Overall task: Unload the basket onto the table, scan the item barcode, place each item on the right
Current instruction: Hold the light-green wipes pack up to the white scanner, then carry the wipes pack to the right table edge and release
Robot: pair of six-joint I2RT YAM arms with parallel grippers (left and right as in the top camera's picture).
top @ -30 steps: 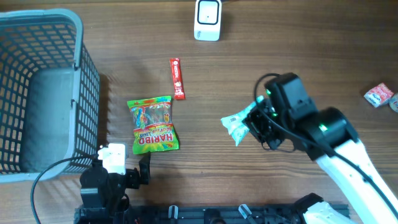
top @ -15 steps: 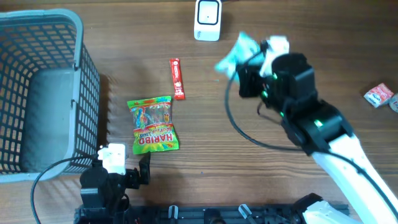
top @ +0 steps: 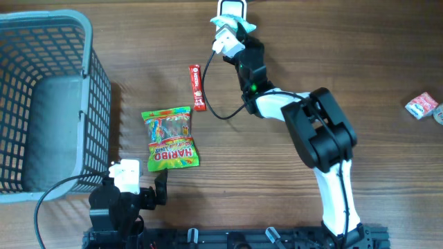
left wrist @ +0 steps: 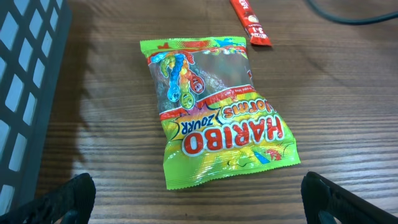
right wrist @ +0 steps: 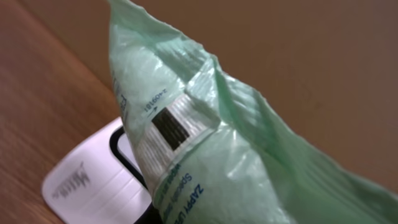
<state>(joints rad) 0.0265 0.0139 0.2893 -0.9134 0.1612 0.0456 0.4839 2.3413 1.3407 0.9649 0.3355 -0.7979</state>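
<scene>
My right gripper holds the packet (top: 239, 25). Next, it will swing to the right in the overhead view to the bare tabletop beyond the pink item (top: 423, 73) and let go there.
A pale green packet (top: 239, 25) hangs just over the white barcode scanner (top: 232, 6) at the table's back edge, with my right gripper (top: 232, 32) shut on it. In the right wrist view the green packet (right wrist: 224, 155) fills much of the frame, and a plain black block (right wrist: 171, 128) sits on a white strip facing the camera. Behind it is the white scanner (right wrist: 93, 180); the gripper's own fingers are hidden. My left gripper (top: 138, 190) rests at the front left, open (left wrist: 202, 210) and holding nothing, just short of the Haribo bag (left wrist: 217, 106).
The Haribo bag (top: 171, 138) lies flat left of centre with a red stick pack (top: 197, 86) behind it. A grey mesh basket (top: 41, 97) fills the left side. A small pink wrapped item (top: 422, 105) lies at the far right edge.
My right arm has swung from the middle right of the table up and left to the scanner, carrying the green packet. The left arm has not moved.
</scene>
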